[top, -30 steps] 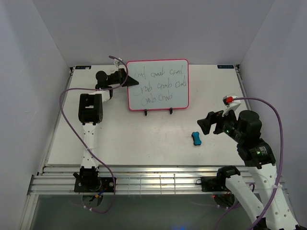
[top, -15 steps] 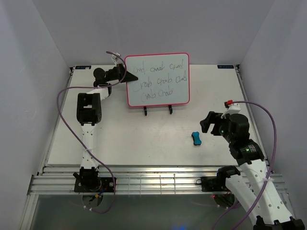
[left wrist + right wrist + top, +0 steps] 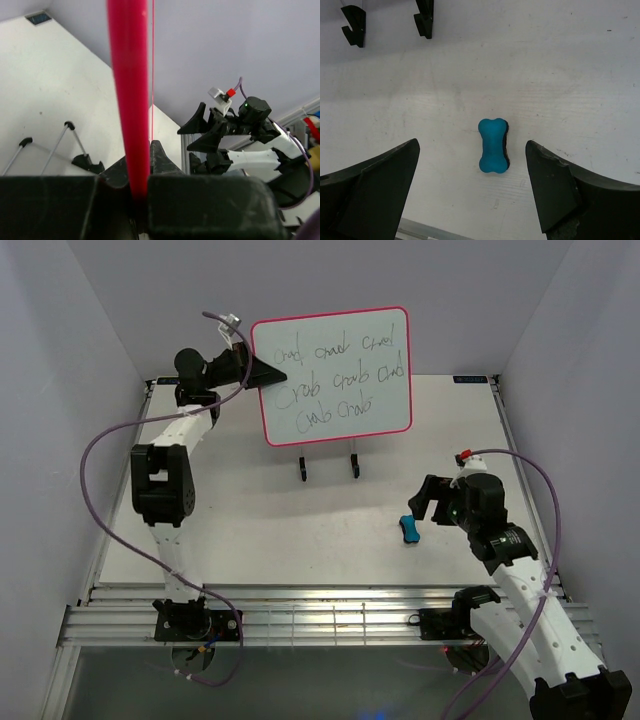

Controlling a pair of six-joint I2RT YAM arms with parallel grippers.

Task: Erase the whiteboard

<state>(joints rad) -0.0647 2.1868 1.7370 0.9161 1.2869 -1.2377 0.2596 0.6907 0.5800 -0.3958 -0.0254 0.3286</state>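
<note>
The eraser's narrow middle point(image 3: 409, 529) point(image 3: 493, 146) is below, between the open fingers. My right gripper should next lower its fingers around the eraser's middle and close.
The whiteboard point(image 3: 335, 375), pink-framed with dark scribbles on its white face, is held up in the air above its silver wire stand point(image 3: 327, 468) with black feet. My left gripper point(image 3: 268, 374) is shut on the board's left edge; the left wrist view shows the pink frame point(image 3: 129, 90) pinched between the jaws. The blue bone-shaped eraser point(image 3: 409, 529) lies on the table at the right; in the right wrist view the eraser point(image 3: 493, 145) sits between my wide-open fingers. My right gripper point(image 3: 424, 502) is open, hovering just above the eraser, apart from it.
The stand's two black feet point(image 3: 390, 20) show at the top left of the right wrist view. White walls close the table at the back and sides. An aluminium rail point(image 3: 320, 622) runs along the near edge.
My left gripper has lifted the whiteboard up off its stand, towards the camera. My right gripper has moved down and in, closer over the eraser.
</note>
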